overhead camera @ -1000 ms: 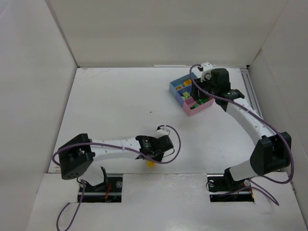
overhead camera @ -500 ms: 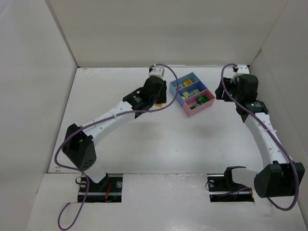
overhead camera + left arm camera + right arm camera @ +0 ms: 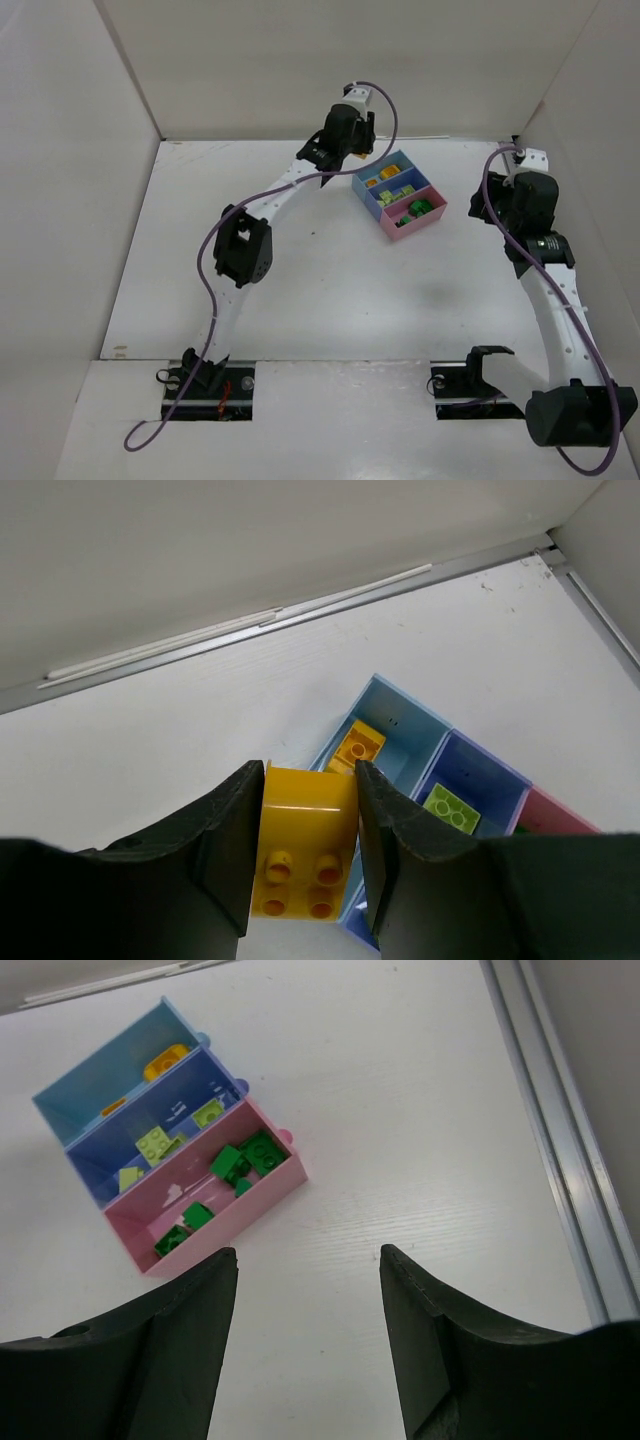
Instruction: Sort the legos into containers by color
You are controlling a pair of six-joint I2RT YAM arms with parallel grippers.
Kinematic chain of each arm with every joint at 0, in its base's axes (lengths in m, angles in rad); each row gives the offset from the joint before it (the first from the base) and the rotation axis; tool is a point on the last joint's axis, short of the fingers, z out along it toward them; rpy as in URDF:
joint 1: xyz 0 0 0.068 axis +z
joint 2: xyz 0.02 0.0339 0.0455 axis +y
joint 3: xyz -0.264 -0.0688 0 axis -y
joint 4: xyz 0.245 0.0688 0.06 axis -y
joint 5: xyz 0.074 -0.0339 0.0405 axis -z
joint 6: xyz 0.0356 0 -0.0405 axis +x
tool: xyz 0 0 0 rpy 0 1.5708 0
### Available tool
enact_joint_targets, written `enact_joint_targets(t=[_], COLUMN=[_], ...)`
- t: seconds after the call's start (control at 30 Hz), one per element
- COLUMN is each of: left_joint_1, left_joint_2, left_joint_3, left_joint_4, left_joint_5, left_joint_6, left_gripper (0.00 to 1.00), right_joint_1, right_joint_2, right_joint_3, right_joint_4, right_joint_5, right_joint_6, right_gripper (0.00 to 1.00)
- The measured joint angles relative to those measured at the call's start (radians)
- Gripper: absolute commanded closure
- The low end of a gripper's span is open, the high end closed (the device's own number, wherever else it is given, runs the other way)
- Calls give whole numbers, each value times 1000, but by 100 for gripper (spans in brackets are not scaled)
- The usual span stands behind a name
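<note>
Next, my left gripper needs to lower the orange-yellow lego and shift it sideways over the light blue tray's inside, then open.
My left gripper (image 3: 345, 152) (image 3: 310, 772) is shut on an orange-yellow lego (image 3: 305, 845) and holds it above the table, just left of the containers. These are three joined trays: light blue (image 3: 372, 170) (image 3: 400, 715), darker blue (image 3: 400, 199) (image 3: 485, 775) and pink (image 3: 428, 217) (image 3: 240, 1210). The light blue tray holds an orange-yellow lego (image 3: 358, 746). The darker blue tray holds lime legos (image 3: 450, 808) (image 3: 152, 1144). The pink tray holds several dark green legos (image 3: 245, 1157). My right gripper (image 3: 503, 212) (image 3: 308, 1255) is open and empty, above bare table to the right of the pink tray.
White walls close in the table at the back and both sides. A metal rail (image 3: 560, 1150) runs along the right edge beside my right gripper. A seam strip (image 3: 250, 625) runs where the back wall meets the table.
My left arm swung from the table's near edge to the back, carrying the orange-yellow lego up beside the trays. My right arm drew back from over the trays to the right.
</note>
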Motion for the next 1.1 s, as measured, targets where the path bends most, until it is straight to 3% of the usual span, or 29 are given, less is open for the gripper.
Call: enact_joint_targets(t=[0.5, 0.57, 0.67, 0.7, 0.8, 0.9, 1.03, 1.1], left_joint_1=[13, 12, 11, 11, 11, 11, 12, 14], left_joint_2=[267, 278, 280, 280, 280, 277, 193, 93], left_joint_3=[85, 85, 85, 85, 86, 85, -18, -130], left_joint_4=[267, 277, 285, 290, 293, 291, 278, 252], left_joint_5=[135, 147, 169, 175, 186, 188, 178, 170], left_joint_6=[0, -5, -13, -14, -22, -21, -22, -26], left_gripper=[68, 58, 20, 15, 13, 0, 0, 0], right_joint_1=[-21, -25, -29, -29, -29, -29, -29, -29], right_joint_2=[130, 133, 133, 134, 134, 133, 127, 123], right_joint_3=[0, 0, 0, 0, 0, 0, 0, 1], right_joint_4=[-13, -12, -11, -11, -11, -11, -12, -13], right_joint_5=[29, 26, 24, 24, 18, 13, 11, 16], right_joint_6=[-9, -9, -9, -9, -9, -10, -17, -23], right_gripper=[36, 36, 33, 32, 31, 27, 0, 0])
